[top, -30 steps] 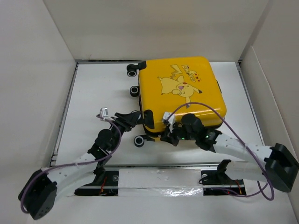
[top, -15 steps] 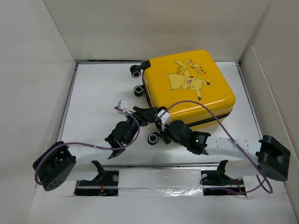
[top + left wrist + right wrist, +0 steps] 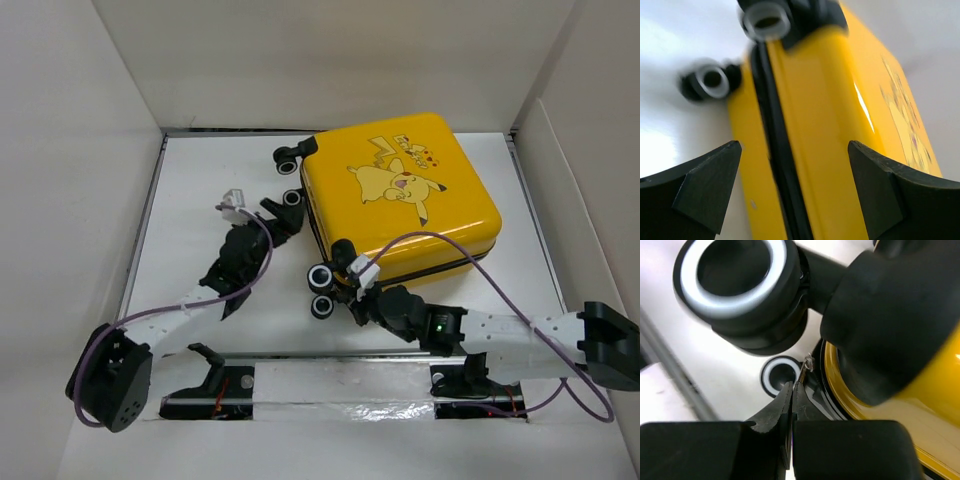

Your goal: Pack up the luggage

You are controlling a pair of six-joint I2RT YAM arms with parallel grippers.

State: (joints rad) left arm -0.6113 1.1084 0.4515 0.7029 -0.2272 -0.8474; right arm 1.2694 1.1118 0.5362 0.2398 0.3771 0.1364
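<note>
The upper wheel at the suitcase's far corner is still beyond my open fingertips, so my left gripper needs to move outward along the suitcase's side onto that wheel.
The luggage (image 3: pixel 400 195) is a yellow suitcase with a Pikachu print, lying flat and closed at the back right of the white table. My left gripper (image 3: pixel 283 212) is open at its left side, near a wheel (image 3: pixel 291 198). In the left wrist view the fingers (image 3: pixel 705 185) straddle the yellow side (image 3: pixel 825 125) and its black zipper band (image 3: pixel 775 150) without touching. My right gripper (image 3: pixel 350 292) is at the near left corner. In the right wrist view it (image 3: pixel 791 385) is shut on the thin metal zipper pull (image 3: pixel 805 365), beside the black zipper band.
Two black wheels with white rims (image 3: pixel 320 276) stick out at the near left corner, close above my right gripper; one fills the top of the right wrist view (image 3: pixel 737 285). White walls box in the table (image 3: pixel 200 200) on three sides. A purple cable (image 3: pixel 470 245) loops over the suitcase's near edge.
The suitcase has turned and shifted slightly. My left gripper has moved from the near left corner up along the left side. My right gripper has moved nearer with the zipper pull.
</note>
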